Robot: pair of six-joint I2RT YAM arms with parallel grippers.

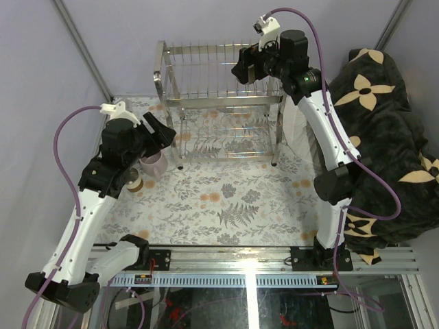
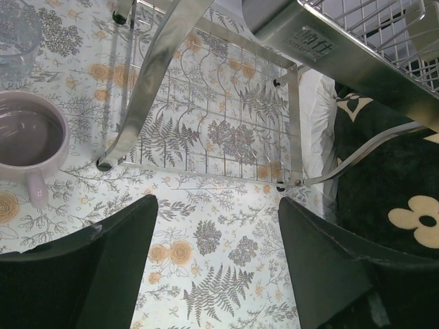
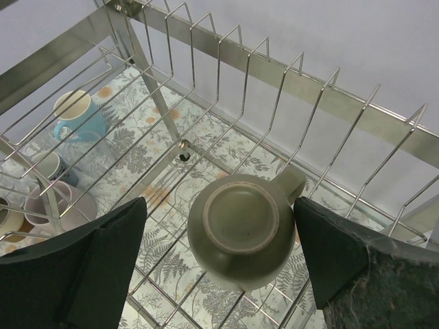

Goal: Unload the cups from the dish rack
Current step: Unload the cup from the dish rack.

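Note:
The upside-down olive-grey mug is below my right gripper, lined up between its open fingers. Next I should lower them around the mug's round body (image 1: 252, 72) (image 3: 240, 229) and close.
The dish rack (image 1: 219, 103) stands at the back of the table. An olive-grey mug (image 3: 243, 229) sits upside down on its upper tier, handle pointing to the far right. My right gripper (image 3: 220, 200) hangs open just above that mug, with one finger on each side and neither touching it. Left of the rack, a pale lilac mug (image 1: 153, 164) and a brown-and-cream cup (image 1: 134, 181) rest on the table. My left gripper (image 2: 218, 202) is open and empty above the cloth, to the right of the lilac mug (image 2: 27, 137). A light blue mug (image 3: 79, 116) and a grey-blue cup (image 3: 51, 166) show through the wires.
A clear glass (image 2: 17, 34) stands beyond the lilac mug. The rack's chrome post (image 2: 158, 75) rises close ahead of my left gripper. A dark blanket with cream flowers (image 1: 384, 137) is heaped at the right edge. A floral cloth (image 1: 233, 199) covers the table.

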